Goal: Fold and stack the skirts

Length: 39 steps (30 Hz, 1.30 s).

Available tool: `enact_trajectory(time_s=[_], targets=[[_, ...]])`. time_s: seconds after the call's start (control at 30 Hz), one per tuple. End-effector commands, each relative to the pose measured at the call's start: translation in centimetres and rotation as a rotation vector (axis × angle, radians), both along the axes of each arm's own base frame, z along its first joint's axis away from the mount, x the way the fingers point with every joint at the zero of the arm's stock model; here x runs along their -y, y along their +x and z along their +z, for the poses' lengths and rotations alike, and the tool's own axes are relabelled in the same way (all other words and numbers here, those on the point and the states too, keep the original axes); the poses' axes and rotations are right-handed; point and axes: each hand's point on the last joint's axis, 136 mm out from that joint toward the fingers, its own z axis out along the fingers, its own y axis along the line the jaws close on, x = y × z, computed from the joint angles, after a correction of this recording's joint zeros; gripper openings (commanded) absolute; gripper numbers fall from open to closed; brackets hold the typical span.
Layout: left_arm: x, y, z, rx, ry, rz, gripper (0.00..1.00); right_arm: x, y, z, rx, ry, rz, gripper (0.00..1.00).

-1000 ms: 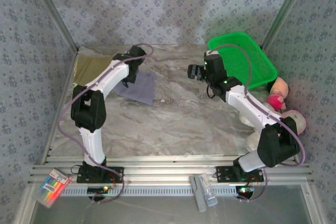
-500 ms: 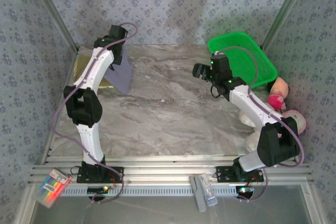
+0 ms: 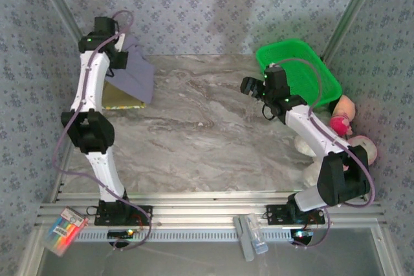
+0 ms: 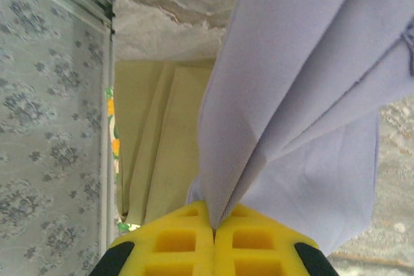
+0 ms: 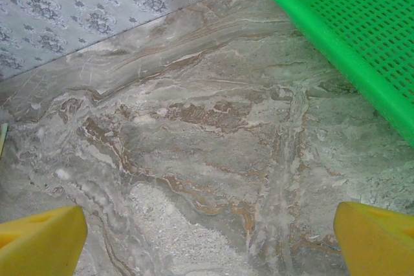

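Observation:
My left gripper holds the grey-lavender skirt [image 3: 137,77] and will next lower it toward the side where the olive-khaki skirt's uncovered part lies, then let it go.
My left gripper [image 3: 119,53] is raised at the back left corner, shut on the folded grey-lavender skirt [image 3: 137,77], which hangs down from it. In the left wrist view the yellow fingers [image 4: 174,240] pinch a fold of that grey-lavender skirt [image 4: 291,95] right at their tips. Below it lies the folded olive-khaki skirt [image 4: 158,153] on top of a fruit-print skirt [image 4: 111,140] whose edge peeks out by the wall. The olive-khaki skirt [image 3: 123,97] shows partly under the hanging cloth. My right gripper [image 3: 248,86] hovers open over bare table, left of the basket.
A green plastic basket [image 3: 303,69] stands at the back right, its rim [image 5: 336,50] close to my right gripper. Pink plush toys [image 3: 343,117] lie beside the right arm. Patterned walls close in the table [image 3: 213,134] on three sides.
My left arm has lifted the grey-lavender skirt off the table and carried it left and back to above the stack in the corner. The right gripper has drifted slightly right.

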Motion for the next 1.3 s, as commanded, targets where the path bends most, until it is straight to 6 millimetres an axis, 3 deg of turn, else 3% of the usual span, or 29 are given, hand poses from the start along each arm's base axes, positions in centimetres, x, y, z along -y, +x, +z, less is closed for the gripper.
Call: enact_trajectory(time_s=[0.0, 0.17, 0.43, 0.83, 0.9, 1.0, 1.1, 1.17, 1.27], targets=[[-0.2, -0.4, -1.7, -0.069, -0.092, -0.087, 0.00, 0.6, -0.6, 0.4, -0.009, 0.019, -0.018, 1.00], [-4.8, 0.6, -3.4, -0.077, -0.111, -0.016, 0.00, 1.0, -0.7, 0.5, -0.017, 0.021, -0.027, 1.00], [-8.6, 1.8, -5.9, -0.109, -0.131, -0.034, 0.00, 1.6, -1.5, 0.5, -0.034, 0.020, -0.061, 1.00], [-10.4, 1.9, -9.4, -0.174, -0.191, -0.014, 0.01, 3.6, -3.9, 1.1, -0.063, -0.040, -0.112, 1.00], [-11.4, 1.9, -9.8, -0.171, -0.179, 0.039, 0.20, 3.9, -4.2, 1.3, -0.054, -0.056, -0.114, 1.00], [-12.7, 1.8, -9.0, -0.135, -0.205, 0.128, 0.34, 4.6, -4.7, 1.7, -0.036, -0.075, -0.120, 1.00], [-14.5, 1.5, -7.0, -0.061, -0.249, 0.246, 0.54, 5.7, -5.2, 1.7, -0.029, -0.093, -0.139, 1.00], [-15.6, 1.1, -5.2, 0.006, -0.291, 0.338, 0.74, 6.8, -5.4, 1.6, -0.028, -0.104, -0.159, 1.00], [-15.5, 0.2, -2.7, 0.114, -0.364, 0.428, 0.96, 8.7, -5.7, 0.9, -0.031, -0.154, -0.183, 1.00]])
